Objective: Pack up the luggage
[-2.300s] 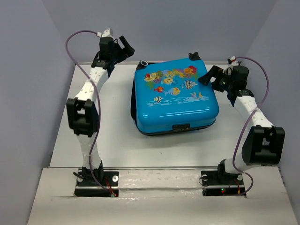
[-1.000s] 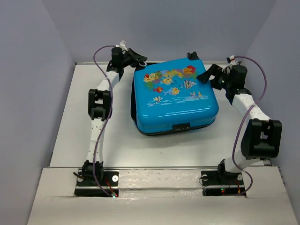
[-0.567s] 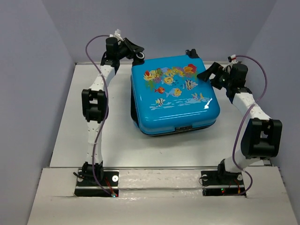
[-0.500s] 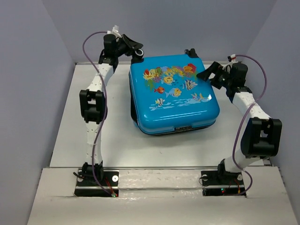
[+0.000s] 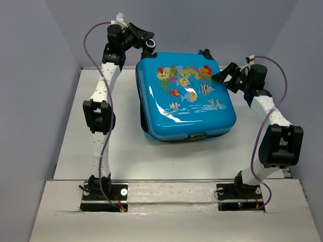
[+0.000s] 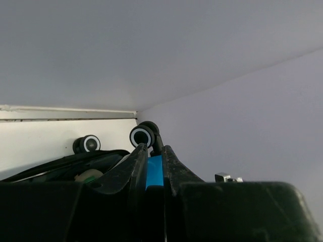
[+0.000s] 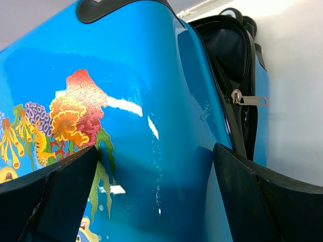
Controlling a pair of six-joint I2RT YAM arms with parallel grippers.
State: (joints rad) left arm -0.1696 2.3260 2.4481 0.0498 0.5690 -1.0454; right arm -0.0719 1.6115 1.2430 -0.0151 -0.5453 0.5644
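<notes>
The luggage's seam is gaping, so next I need to lower the lid's black corner wheel in my left gripper toward the luggage's lower half (image 5: pixel 143 119) (image 6: pixel 97 157) below it and then let go of the wheel.
The luggage (image 5: pixel 186 96), bright blue with a fish print, lies mid-table with its lid tilted up at the far left. My left gripper (image 5: pixel 146 43) is shut on the lid's black-and-white wheel (image 6: pixel 142 136) at that corner; the blue shell shows beyond its tips (image 6: pixel 154 147). A second wheel (image 6: pixel 90 143) sits on the lower half. My right gripper (image 5: pixel 222 75) is open at the lid's far right corner, its jaws spread wide over the blue shell (image 7: pixel 126 101), midpoint (image 7: pixel 155 148). The zipper pull (image 7: pixel 247 99) hangs at the open seam.
Grey-violet walls close in the white table (image 5: pixel 126 146) at the back and both sides. Through the gap under the lid, a pale item with green (image 6: pixel 88 176) shows inside the black lining. Bare table lies in front of the luggage.
My left gripper came in from the back left, closed on the lid's far left corner and rose, tilting the lid up. The right gripper edged closer to the lid's right corner.
</notes>
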